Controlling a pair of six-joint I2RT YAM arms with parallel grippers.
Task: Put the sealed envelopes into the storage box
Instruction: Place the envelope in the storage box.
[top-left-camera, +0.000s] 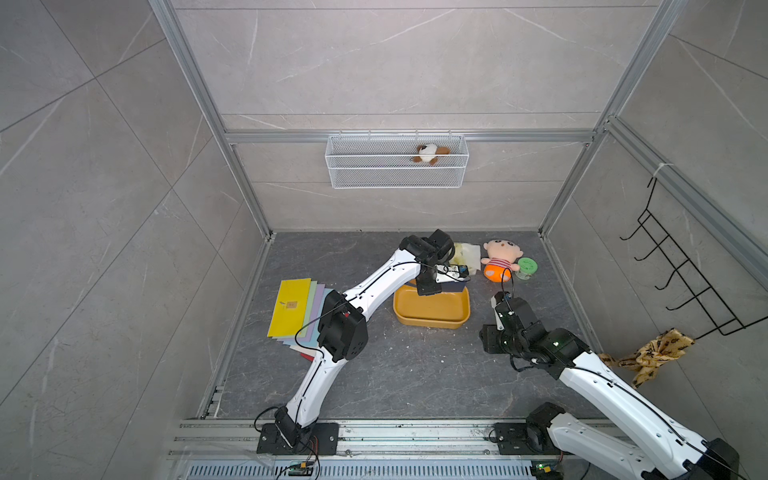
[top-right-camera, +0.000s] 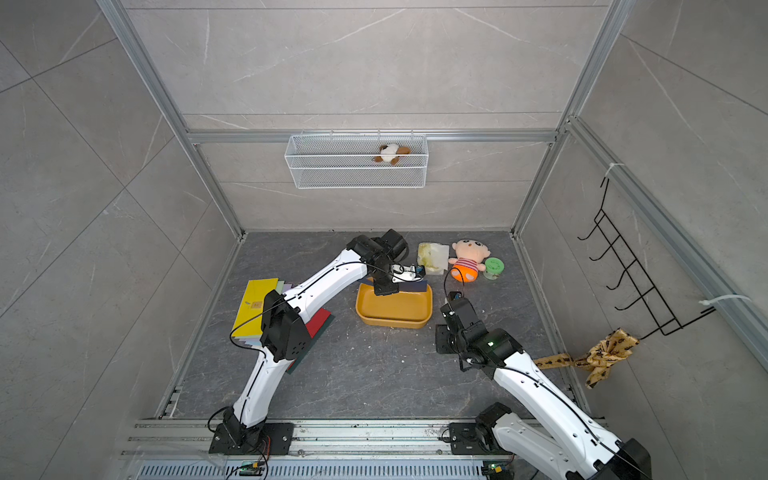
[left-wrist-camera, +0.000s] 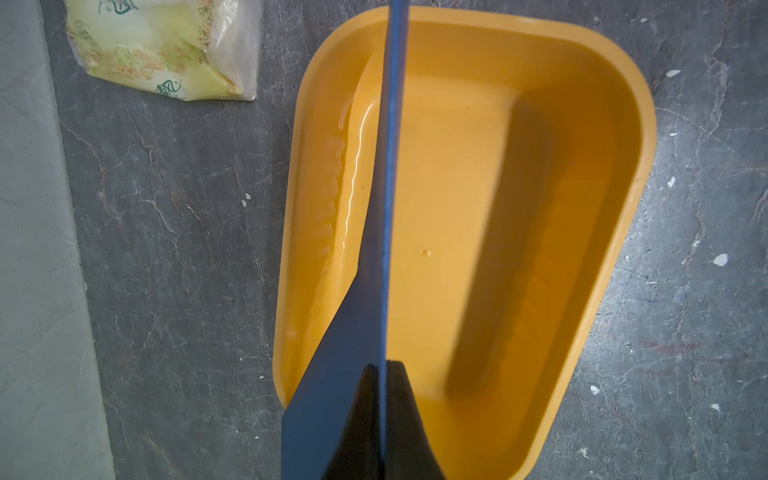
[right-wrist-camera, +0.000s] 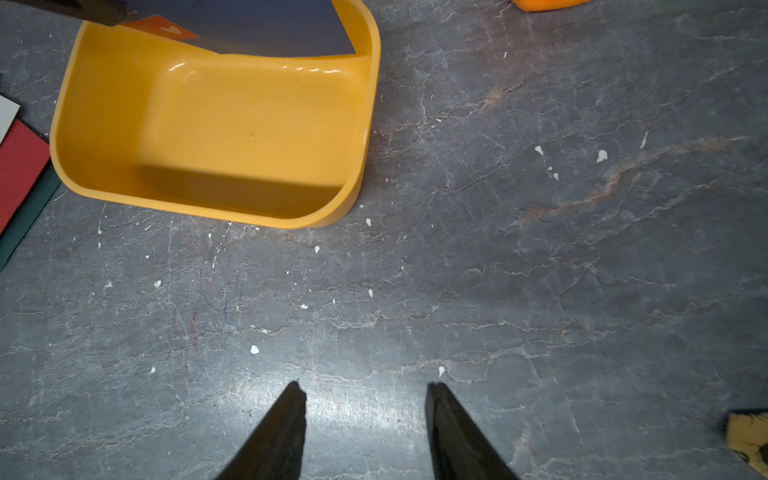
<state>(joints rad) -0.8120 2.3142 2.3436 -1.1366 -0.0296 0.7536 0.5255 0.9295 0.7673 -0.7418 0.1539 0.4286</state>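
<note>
My left gripper is above the bare far part of the box's bottom, so it will next lower the navy envelope edge-on inside the box's far rim and release it.
My left gripper is shut on a navy envelope and holds it edge-on over the far part of the yellow-orange storage box. Both top views show that envelope above the box's far rim. The inside of the box looks bare. A fanned stack of envelopes with a yellow one on top lies to the left, partly under the left arm; its red envelope and a dark green envelope peek out. My right gripper is open over bare floor, right of the box.
A crinkly plastic packet, a plush doll and a green jar sit behind the box. A white wire basket with a plush toy hangs on the back wall. A black hook rack and patterned cloth are at the right wall.
</note>
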